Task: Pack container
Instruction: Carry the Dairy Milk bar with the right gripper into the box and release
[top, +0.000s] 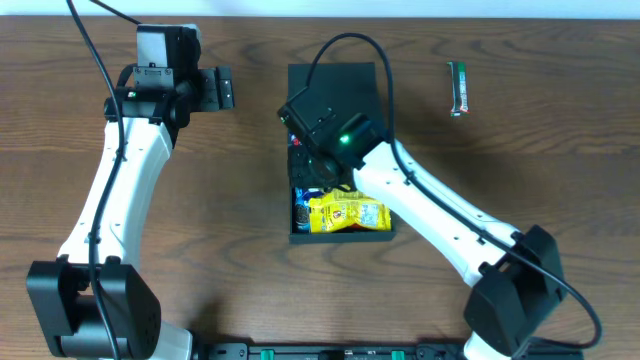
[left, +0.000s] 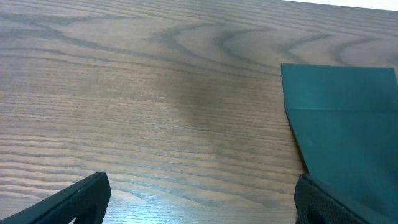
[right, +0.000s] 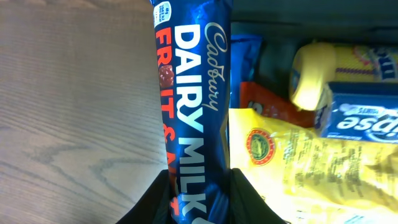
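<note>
I will move my right gripper down and back next to release the Cadbury bar in the part of the container beside the yellow packet (top: 301, 216), because that part is below and back from my gripper.
The container (top: 340, 238) is a dark box in the middle of the table, its flap lid (top: 335, 85) lying open toward the far side. My right gripper (top: 312, 165) hovers over the box's left part, shut on a blue Cadbury Dairy Milk bar (right: 193, 106) that stands lengthwise between the fingers (right: 249, 199). Inside lie a yellow packet (right: 311, 162), a blue packet (right: 364, 115) and a red wrapper (right: 264, 102). My left gripper (top: 225, 88) is open above bare wood, left of the lid (left: 348, 124), with nothing between its fingers (left: 81, 199).
A green snack bar (top: 457, 88) lies alone on the wood at the far right. Wood-grain table (top: 220, 220) surrounds the box on all sides. The right arm's cable loops over the lid.
</note>
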